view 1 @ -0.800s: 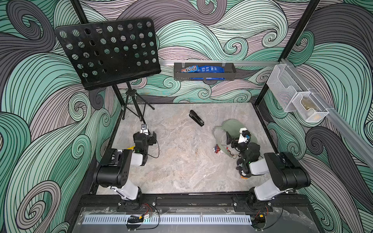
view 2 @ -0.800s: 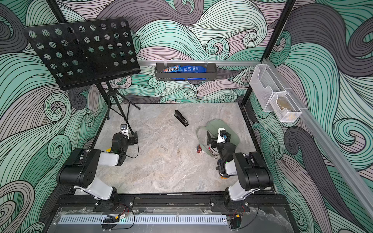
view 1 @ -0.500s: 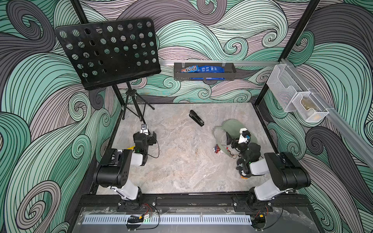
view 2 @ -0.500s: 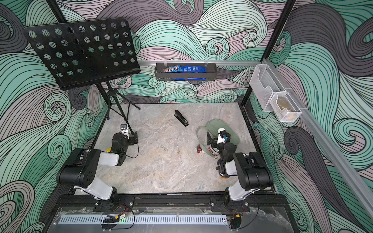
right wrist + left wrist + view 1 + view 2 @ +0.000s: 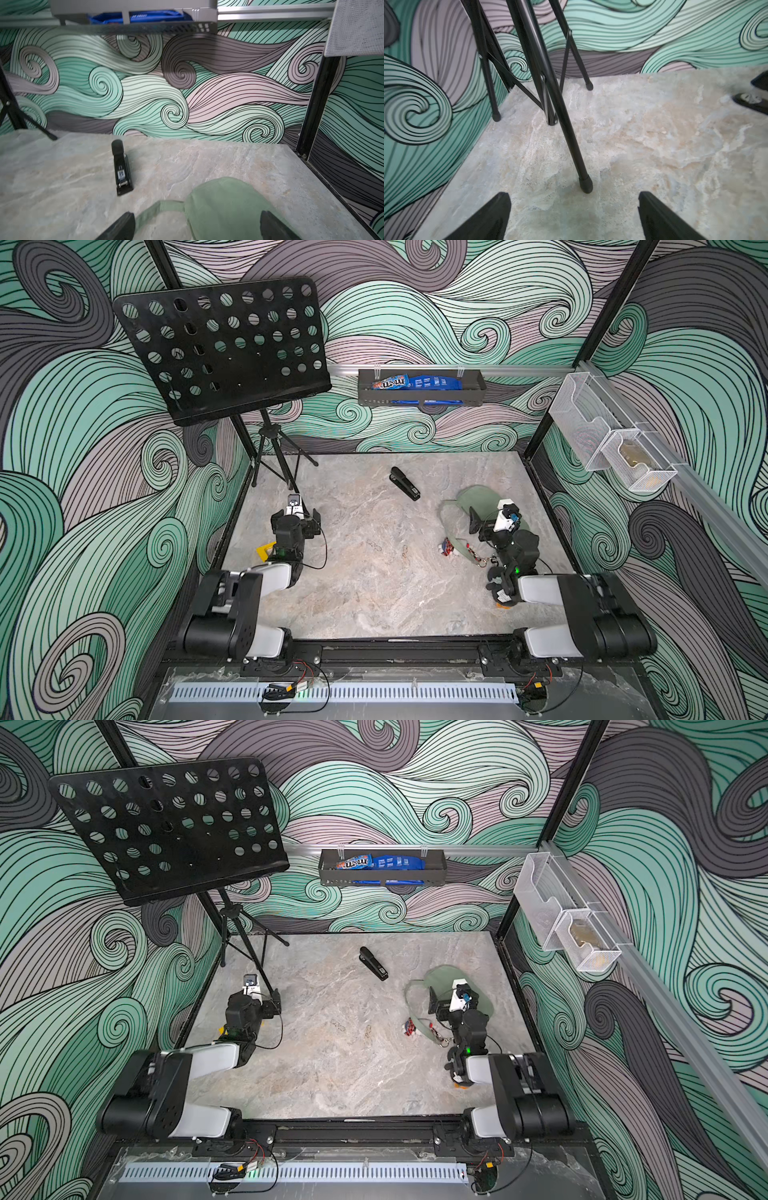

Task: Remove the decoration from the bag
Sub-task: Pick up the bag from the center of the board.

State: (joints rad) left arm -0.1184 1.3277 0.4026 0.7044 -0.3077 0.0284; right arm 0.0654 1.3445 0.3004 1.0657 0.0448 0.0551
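My right gripper tips downward and comes down onto the part of the strap beside the charm (image 5: 449, 536) next, since the strap loops off the bag onto bare tabletop.
The sage-green bag (image 5: 473, 499) (image 5: 438, 975) lies flat at the right of the table, with a strap looping off its left side. The bag (image 5: 224, 207) fills the space under my right gripper (image 5: 197, 216), which hangs well above it, open and empty. In both top views the right gripper (image 5: 494, 522) (image 5: 451, 1002) covers the bag's middle. The decoration (image 5: 446, 546) (image 5: 409, 1028), a small red, white and blue charm, lies on the table by the bag's near end, on a cord to a metal clip (image 5: 482, 561). My left gripper (image 5: 574, 197) (image 5: 296, 513) is open and empty at the far left.
A black stapler (image 5: 404, 483) (image 5: 121, 168) lies to the left of the bag. The music stand (image 5: 220, 348) fills the back left; one leg's foot (image 5: 585, 182) rests just ahead of my left fingers. A wall basket (image 5: 419, 387) and clear bins (image 5: 602, 435) hang above the table (image 5: 374, 580).
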